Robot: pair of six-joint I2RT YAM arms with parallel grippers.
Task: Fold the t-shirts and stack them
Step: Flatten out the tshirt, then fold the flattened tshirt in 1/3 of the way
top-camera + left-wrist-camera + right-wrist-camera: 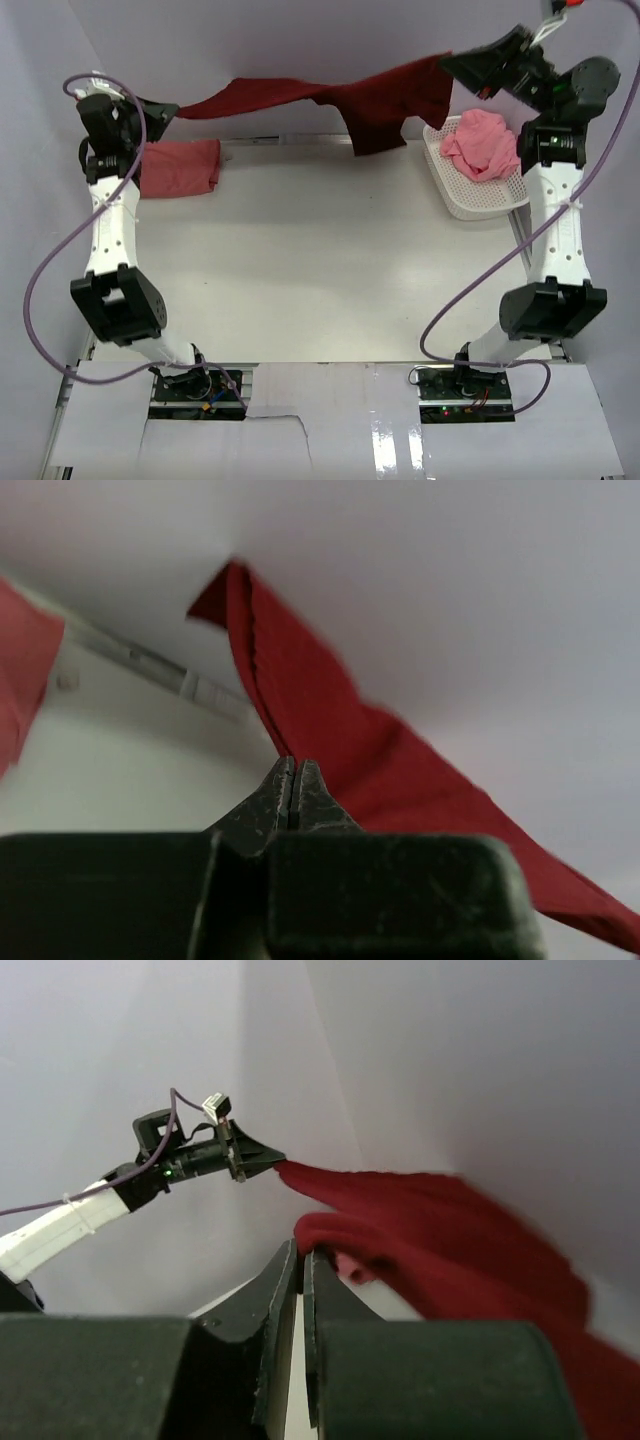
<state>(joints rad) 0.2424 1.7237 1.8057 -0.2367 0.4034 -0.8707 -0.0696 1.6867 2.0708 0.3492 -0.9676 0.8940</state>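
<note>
My left gripper brings the maroon end down and back next, then folds it forward and releases it on the maroon shirt itself, short of the salmon t-shirt.
The dark maroon t-shirt (340, 100) hangs stretched in the air along the back wall between my two grippers. My left gripper (168, 110) is shut on its left end, which shows in the left wrist view (330, 740). My right gripper (450, 62) is shut on its right end, which shows in the right wrist view (440, 1220). A sleeve droops down at the middle. The salmon t-shirt (180, 168) lies folded on the table at the back left. The lighter pink t-shirt (482, 145) lies crumpled in the white basket (455, 190).
The white perforated basket stands at the back right beside the right arm. A white wall (300, 40) closes the back. The left arm (90, 1215) shows in the right wrist view. Purple cables loop beside both arms.
</note>
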